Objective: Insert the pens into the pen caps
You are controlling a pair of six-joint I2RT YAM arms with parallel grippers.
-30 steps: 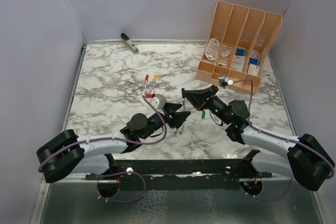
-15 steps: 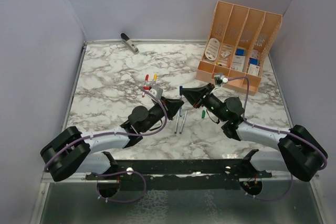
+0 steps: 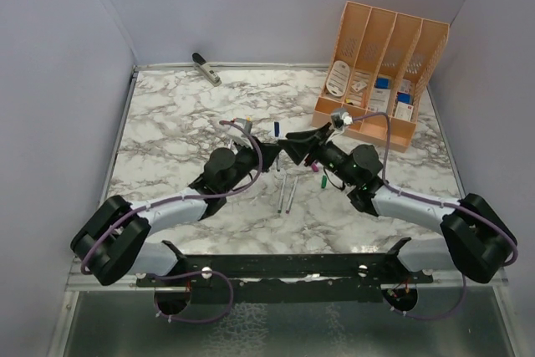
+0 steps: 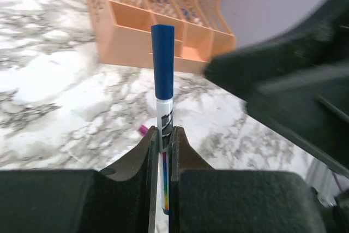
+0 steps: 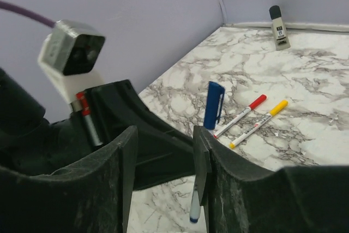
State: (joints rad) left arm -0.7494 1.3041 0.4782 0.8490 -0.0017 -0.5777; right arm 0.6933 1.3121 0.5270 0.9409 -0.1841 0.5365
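Observation:
Next, my left gripper tips and lowers to release the capped white pen on the marble [image 3: 262,129] beside the yellow-capped pen, which lies below my gripper.
My left gripper [image 4: 162,132] is shut on a thin white pen [image 4: 164,117] that stands upright and wears the blue cap [image 4: 163,61]. From above, this capped pen [image 3: 277,130] sits between the left gripper [image 3: 266,155] and the right gripper [image 3: 292,146]. My right gripper [image 5: 163,173] is open, with the blue cap [image 5: 214,105] just beyond its right finger [image 5: 202,170] and the pen's lower end [image 5: 194,211] beside it. Two pens with red [image 5: 240,115] and yellow [image 5: 257,124] caps lie on the marble. Two uncapped pens [image 3: 287,191] lie nearer the bases. A magenta cap [image 3: 311,168] and a green cap [image 3: 324,180] lie loose.
An orange divided organiser [image 3: 380,64] with small items stands at the back right, close behind the grippers in the left wrist view [image 4: 163,36]. A grey tube with a black cap [image 3: 206,68] lies at the back left by the wall. Purple walls enclose the marble table [image 3: 167,123].
The left gripper shut on the pen and the right gripper opened, letting go at the blue cap. Both grippers moved away from the bases, toward the back.

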